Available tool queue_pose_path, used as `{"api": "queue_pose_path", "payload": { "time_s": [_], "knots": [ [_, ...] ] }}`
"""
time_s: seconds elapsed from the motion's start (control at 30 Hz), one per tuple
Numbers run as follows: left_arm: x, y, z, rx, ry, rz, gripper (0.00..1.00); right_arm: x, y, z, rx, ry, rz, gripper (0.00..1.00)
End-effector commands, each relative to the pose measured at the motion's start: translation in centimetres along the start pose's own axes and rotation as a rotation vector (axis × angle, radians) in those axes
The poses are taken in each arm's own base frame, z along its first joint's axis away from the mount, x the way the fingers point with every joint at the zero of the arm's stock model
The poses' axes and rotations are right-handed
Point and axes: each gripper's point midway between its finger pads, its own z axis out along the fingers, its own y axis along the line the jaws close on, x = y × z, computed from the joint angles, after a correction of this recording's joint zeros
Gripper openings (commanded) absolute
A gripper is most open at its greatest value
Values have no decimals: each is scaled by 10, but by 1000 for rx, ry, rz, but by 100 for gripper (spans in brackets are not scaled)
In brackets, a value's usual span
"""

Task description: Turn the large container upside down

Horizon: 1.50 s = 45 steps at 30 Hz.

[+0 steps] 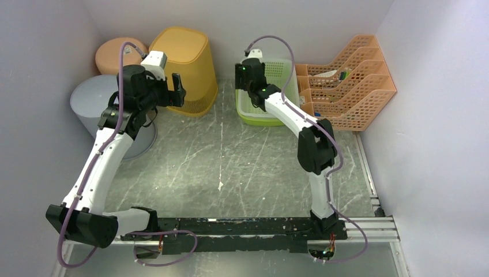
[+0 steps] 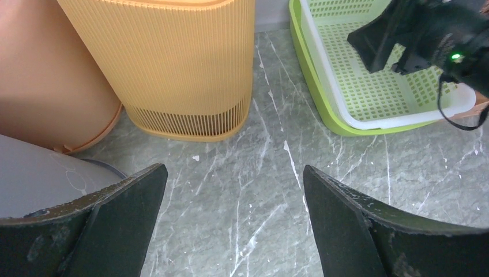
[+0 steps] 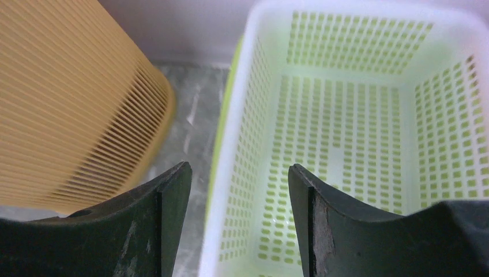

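Next, my right gripper moves down and slightly back onto the basket's rim (image 3: 242, 115) beside the yellow bin, since that rim lies below its open fingers.
A white slotted basket (image 1: 281, 70) nested in a lime-green tray (image 1: 259, 120) stands at the back centre. My right gripper (image 1: 247, 88) is open and hangs over the basket's left rim (image 3: 242, 115), one finger outside it and one inside, in the right wrist view (image 3: 239, 170). A tall ribbed yellow bin (image 1: 184, 55) stands left of the basket with its wider end on the table; it also shows in the wrist views (image 2: 173, 57) (image 3: 69, 104). My left gripper (image 1: 177, 89) is open and empty in front of that bin, above bare table (image 2: 235, 173).
A round orange bin (image 1: 115, 55) and a grey bin (image 1: 92, 104) stand at the back left, close to my left arm. An orange tiered file rack (image 1: 346, 81) is at the back right. Walls close in on both sides.
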Motion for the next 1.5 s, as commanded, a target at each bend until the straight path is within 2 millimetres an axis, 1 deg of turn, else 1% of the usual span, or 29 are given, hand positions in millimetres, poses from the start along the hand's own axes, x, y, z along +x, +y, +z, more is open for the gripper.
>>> {"api": "queue_pose_path", "payload": {
  "time_s": [0.0, 0.17, 0.43, 0.6, 0.7, 0.9, 1.0, 1.03, 1.1, 1.23, 1.27, 1.33, 1.43, 1.47],
  "knots": [
    [-7, -8, 2, 36, -33, -6, 100, 71, 2, 7, -45, 237, -124, 63],
    [-3, -7, 3, 35, -25, -5, 100, 85, 4, 11, -66, 265, -121, 63],
    [2, -6, 2, 32, -15, -2, 100, 116, -7, 15, -14, 309, -115, 62],
    [6, -5, 1, 27, -12, -4, 100, 132, -16, 24, 42, 333, -123, 61],
    [6, -5, 0, 24, -12, -3, 100, 133, -28, 26, 118, 325, -122, 58],
    [7, -4, 0, 20, -10, -2, 100, 125, -61, 22, 304, 285, -156, 52],
    [9, -4, 0, 18, -7, -4, 100, 125, -69, 20, 344, 280, -171, 50],
    [10, -3, 1, 17, -4, -4, 100, 126, -70, 20, 346, 280, -176, 47],
    [10, -4, 1, 20, -5, -7, 100, 131, -69, 21, 340, 288, -188, 36],
    [10, -3, -1, 16, -6, -6, 100, 139, -71, 25, 346, 312, -219, 4],
    [9, -3, -1, 12, -7, -5, 100, 139, -72, 24, 347, 314, -224, 0],
    [9, -2, -2, 7, -7, -2, 100, 134, -73, 21, 352, 304, -225, 0],
    [5, 0, -4, -1, -12, -1, 100, 113, -72, 11, 336, 252, -201, 0],
    [3, 0, -5, -5, -15, -1, 100, 102, -71, 6, 325, 227, -190, 0]
  ]
}}
